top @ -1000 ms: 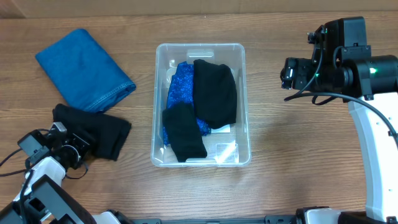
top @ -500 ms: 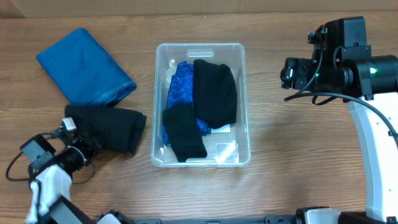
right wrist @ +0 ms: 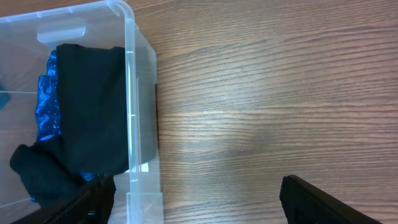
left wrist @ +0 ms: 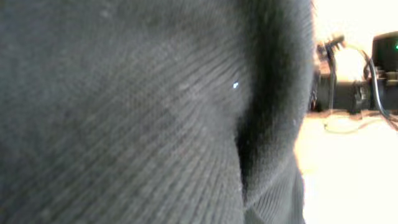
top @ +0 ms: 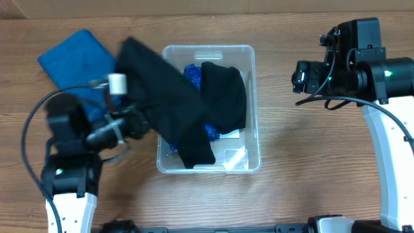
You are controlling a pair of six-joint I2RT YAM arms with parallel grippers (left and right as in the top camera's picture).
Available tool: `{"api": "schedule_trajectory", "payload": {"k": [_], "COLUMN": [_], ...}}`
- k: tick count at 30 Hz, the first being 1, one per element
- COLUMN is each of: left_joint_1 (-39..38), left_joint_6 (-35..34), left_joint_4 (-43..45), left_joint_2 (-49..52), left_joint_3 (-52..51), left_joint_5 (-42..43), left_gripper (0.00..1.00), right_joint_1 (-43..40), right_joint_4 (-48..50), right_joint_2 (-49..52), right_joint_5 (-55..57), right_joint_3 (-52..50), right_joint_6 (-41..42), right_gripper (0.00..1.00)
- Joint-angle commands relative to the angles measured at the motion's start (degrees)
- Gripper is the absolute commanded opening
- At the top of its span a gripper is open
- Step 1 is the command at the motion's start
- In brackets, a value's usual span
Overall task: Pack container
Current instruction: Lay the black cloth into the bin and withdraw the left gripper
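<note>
My left gripper is still outside the bin, which lies to the gripper's right in the overhead view, so it needs to cross the bin's rim, lower and release the overhanging garment.
The container is a clear plastic bin at the table's middle, with a black garment and a sparkly blue cloth inside. My left gripper is raised just left of the bin and shut on a black knit garment, which hangs slantwise over the bin's left rim. That knit fabric fills the left wrist view and hides the jaws. My right gripper hovers open to the right of the bin. In the right wrist view the right gripper is empty over bare wood beside the container's wall.
A folded blue cloth lies at the back left, partly behind the lifted garment and the left arm. The right arm's white base stands along the right edge.
My left gripper closed on the black garment lying at the left, lifted it off the table and swung it right, so it now hangs over the container's left side. The right arm has not moved.
</note>
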Motion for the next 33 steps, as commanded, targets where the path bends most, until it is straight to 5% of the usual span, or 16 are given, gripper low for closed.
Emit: {"api": "schedule_trajectory", "payload": {"k": [1,7,14,21,24,30,33], "left_joint_1": [-13.0,-21.8,-26.8,-31.3,-29.9,-26.9,-27.8], "left_joint_6": [13.6,22.3,19.4,19.0,19.0,22.4,22.3], "left_joint_4": [-8.1,-9.3,-7.6,-7.9,-8.2,-15.0,-16.9], "left_joint_2": [5.0,17.8,31.7,39.4,39.6,34.0,30.1], "left_joint_3": [8.5,9.3,9.3,9.3,9.6,20.1,25.7], "left_joint_5": [-17.0,-21.3,-16.8,-21.6,-30.3,-32.6,-35.6], "left_gripper": [0.04,0.04,0.04,0.09,0.56,0.91,0.88], "right_joint_1": [-0.2,-8.7,-11.4,-11.4,-11.4,-11.4,-11.4], "right_joint_4": [0.3,-0.9,-1.0,-1.1,-1.2,-1.2,-1.2], "right_joint_2": [-0.3,-0.3,-0.3,-0.3,-0.3,-0.3,-0.3], "right_joint_5": [0.2,3.2,1.0,0.9,0.9,0.9,0.9], "right_joint_3": [0.1,0.1,0.1,0.1,0.1,0.1,0.1], "right_joint_6": [-0.2,4.8,4.5,4.5,4.5,4.5,4.5], "right_gripper": [0.89,0.89,0.89,0.89,0.89,0.89,0.89]}}
